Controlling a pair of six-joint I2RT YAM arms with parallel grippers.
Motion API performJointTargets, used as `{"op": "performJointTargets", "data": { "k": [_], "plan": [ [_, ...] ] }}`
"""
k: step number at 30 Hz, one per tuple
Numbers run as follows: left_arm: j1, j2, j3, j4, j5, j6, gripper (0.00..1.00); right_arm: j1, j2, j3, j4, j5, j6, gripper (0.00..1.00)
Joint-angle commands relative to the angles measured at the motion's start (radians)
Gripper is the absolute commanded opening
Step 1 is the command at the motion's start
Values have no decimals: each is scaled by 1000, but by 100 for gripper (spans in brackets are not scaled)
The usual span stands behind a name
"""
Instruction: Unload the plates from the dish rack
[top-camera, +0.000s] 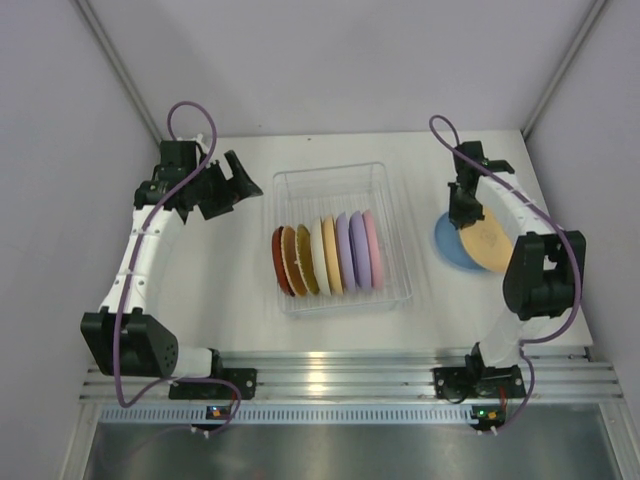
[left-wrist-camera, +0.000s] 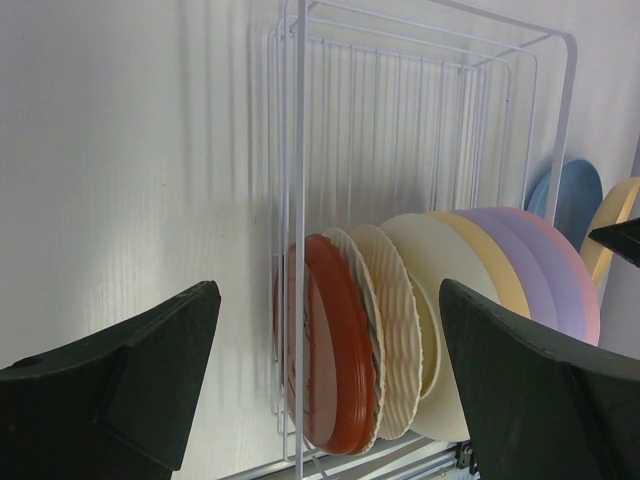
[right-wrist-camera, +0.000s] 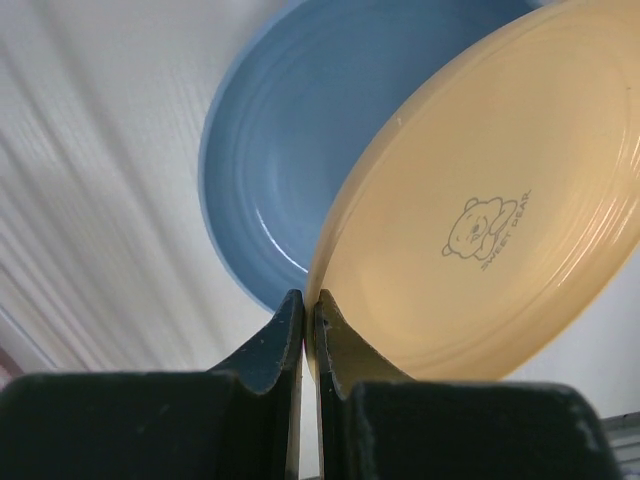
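Note:
My right gripper is to move toward the rack next and bring the pale orange plate over the blue plate (top-camera: 463, 242) (right-wrist-camera: 365, 128), because the pale orange plate sticks out over the blue plate's side farther from the rack.
The clear dish rack (top-camera: 390, 215) sits mid-table with several plates standing on edge in a row, from a red plate (top-camera: 279, 262) on the left to a pink plate (top-camera: 373, 248) on the right. My left gripper (top-camera: 245, 180) is open and empty, left of and behind the rack. In the left wrist view (left-wrist-camera: 330, 385) it faces the red plate (left-wrist-camera: 335, 345). My right gripper (top-camera: 463, 215) is shut on the rim of a pale orange plate (right-wrist-camera: 480, 200). It holds the plate tilted over a blue plate (top-camera: 447, 245) lying on the table right of the rack.
The rack's back half (top-camera: 330, 190) holds no plates. Grey walls close in the table on the left, back and right. A metal rail (top-camera: 350, 365) with both arm bases runs along the near edge. The right arm's elbow (top-camera: 540, 275) stands beside the blue plate.

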Motion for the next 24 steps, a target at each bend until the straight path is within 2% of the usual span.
{"op": "performJointTargets", "data": {
  "k": [1,6,17,19,22,23,24],
  "plan": [
    [0,-2,30,16,14,11,96,52,-36,113,15,19,-23,0],
    [-2,2,24,23,28,5,96,81,22,204,-66,77,-39,0],
    [0,-9,11,22,11,17,96,120,62,176,-76,109,-29,0],
    [0,-9,13,23,13,17,96,121,64,171,-77,91,-29,2],
    [0,-9,11,23,13,17,96,133,53,179,-85,86,-26,21],
    [0,-9,11,23,14,16,96,138,49,188,-91,83,-23,37],
    [0,-9,11,23,14,17,96,143,35,214,-105,67,-21,42]
  ]
}}
